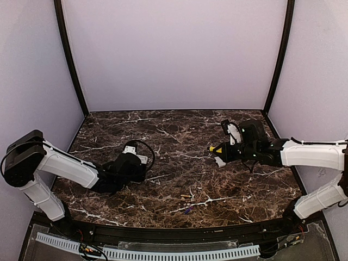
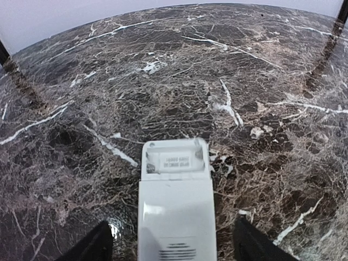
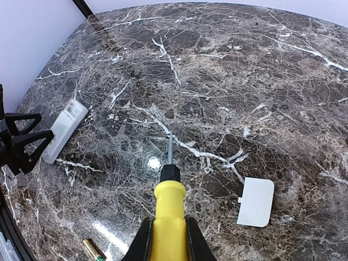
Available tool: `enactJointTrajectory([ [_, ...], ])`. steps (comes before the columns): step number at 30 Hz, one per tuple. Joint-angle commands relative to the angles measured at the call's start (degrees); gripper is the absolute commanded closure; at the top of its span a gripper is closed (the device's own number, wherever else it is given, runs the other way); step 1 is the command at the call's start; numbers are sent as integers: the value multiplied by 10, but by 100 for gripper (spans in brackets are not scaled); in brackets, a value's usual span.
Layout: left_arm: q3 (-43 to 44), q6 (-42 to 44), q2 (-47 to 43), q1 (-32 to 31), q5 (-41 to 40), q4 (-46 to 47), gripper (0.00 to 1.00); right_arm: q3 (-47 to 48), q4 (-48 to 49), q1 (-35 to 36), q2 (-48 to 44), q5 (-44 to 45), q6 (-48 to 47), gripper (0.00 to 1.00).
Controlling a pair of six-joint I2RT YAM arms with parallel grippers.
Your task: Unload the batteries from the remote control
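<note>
I need to lower the screwdriver [image 3: 169, 204] with my right gripper onto the bare marble [image 3: 211, 178] beside the battery cover next and let go of it, because the cover is off and the batteries are loose.
The white remote control [image 2: 175, 212] lies back side up on the marble table between the fingers of my left gripper [image 2: 171, 242]. Its battery bay [image 2: 175, 160] is uncovered and holds no cells. The left jaws stand wide on either side, not touching it. My right gripper [image 3: 168, 239] is shut on a yellow-handled screwdriver [image 3: 169, 204], tip just above the table. Two small batteries [image 1: 186, 196] [image 1: 188, 209] lie loose near the front middle; one shows in the right wrist view [image 3: 93, 249]. The remote also shows there [image 3: 65, 129].
The small white battery cover [image 3: 256, 202] lies flat to the right of the screwdriver, also visible from the top [image 1: 219, 161]. Grey walls and black corner posts [image 1: 70, 60] enclose the table on three sides.
</note>
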Motion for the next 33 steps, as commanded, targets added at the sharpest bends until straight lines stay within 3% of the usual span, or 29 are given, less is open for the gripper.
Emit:
enactJointTrajectory([
  [1, -12, 10, -10, -3, 3, 4, 17, -10, 17, -3, -13, 5, 8, 100],
  [4, -12, 20, -15, -3, 6, 0, 3, -12, 17, -3, -15, 4, 8, 100],
  [6, -11, 24, -20, -3, 7, -7, 2, -13, 17, -3, -17, 4, 9, 100],
  [15, -7, 73, -72, -3, -5, -35, 1, -7, 10, -3, -8, 2, 4, 100],
  [23, 7, 177, -188, -3, -20, -91, 2, 16, 44, -3, 43, 15, -4, 100],
  [33, 85, 310, -302, -1, 27, -255, 2, 70, 92, 2, 131, 93, -56, 100],
])
